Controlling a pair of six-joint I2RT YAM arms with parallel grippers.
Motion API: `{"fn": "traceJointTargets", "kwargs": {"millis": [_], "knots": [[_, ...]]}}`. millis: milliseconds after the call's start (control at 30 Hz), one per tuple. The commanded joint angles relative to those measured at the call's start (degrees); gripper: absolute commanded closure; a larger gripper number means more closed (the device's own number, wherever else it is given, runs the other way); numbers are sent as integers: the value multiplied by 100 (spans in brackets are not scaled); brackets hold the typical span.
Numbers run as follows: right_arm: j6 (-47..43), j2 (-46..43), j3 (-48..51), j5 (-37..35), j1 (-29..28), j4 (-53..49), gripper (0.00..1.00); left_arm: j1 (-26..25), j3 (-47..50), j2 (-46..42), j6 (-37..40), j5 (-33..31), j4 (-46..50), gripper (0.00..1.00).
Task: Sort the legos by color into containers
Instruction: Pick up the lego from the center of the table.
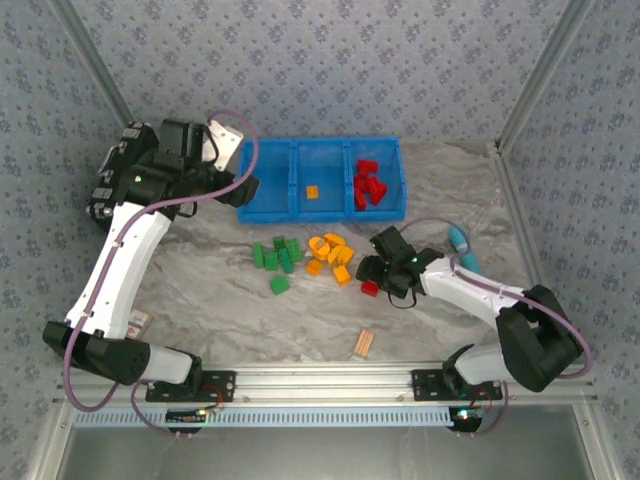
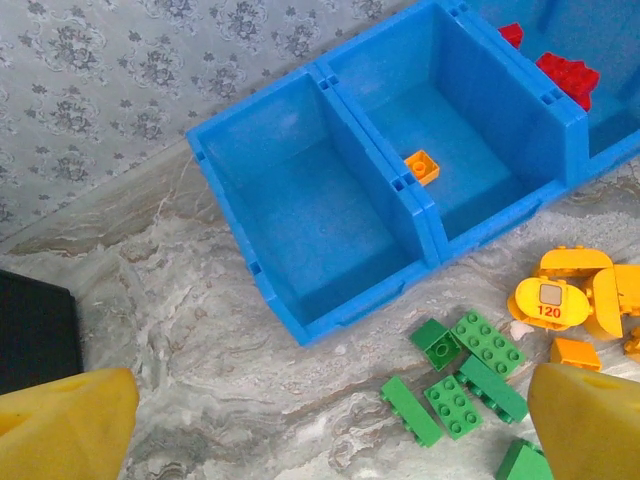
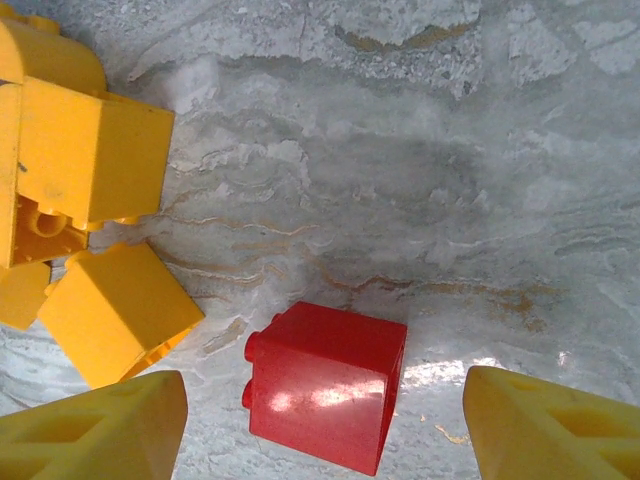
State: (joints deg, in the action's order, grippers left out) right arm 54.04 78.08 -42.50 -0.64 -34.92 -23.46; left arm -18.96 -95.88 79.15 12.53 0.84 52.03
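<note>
The red lego is below the robot's right gripper, and tabletop shows between the lego and each yellow finger, so the gripper needs to lower around the lego first, then close.
The blue bin [image 1: 300, 214] has three containers. Its left one [image 2: 310, 215] is empty, the middle one holds one orange lego [image 2: 421, 167], and the right one holds red legos [image 1: 368, 185]. Green legos [image 1: 278, 255] and orange-yellow legos [image 1: 332, 255] lie loose in front of the bin. My right gripper [image 3: 325, 430] is open low over the table. A single red lego [image 3: 325, 385] lies on its side between the yellow fingers [image 3: 100, 430], with a gap on both sides. My left gripper [image 2: 320, 430] is open and empty above the table by the bin's left front corner.
A pale orange striped flat piece [image 1: 363, 343] lies near the front edge. One teal object lies behind the right arm. A black case [image 2: 35, 330] is at the left, and a small card [image 1: 138, 322] lies by the left arm's base. Metal frame posts border the table.
</note>
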Motion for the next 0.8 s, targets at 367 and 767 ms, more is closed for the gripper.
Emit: {"fn": "traceJointTargets", "kwargs": {"millis": [367, 767], "knots": [[101, 730, -138, -54, -59, 71, 32, 42, 166, -209, 1, 52, -167, 0], [-60, 962, -236, -6, -85, -29, 55, 50, 161, -128, 12, 30, -158, 0]]}}
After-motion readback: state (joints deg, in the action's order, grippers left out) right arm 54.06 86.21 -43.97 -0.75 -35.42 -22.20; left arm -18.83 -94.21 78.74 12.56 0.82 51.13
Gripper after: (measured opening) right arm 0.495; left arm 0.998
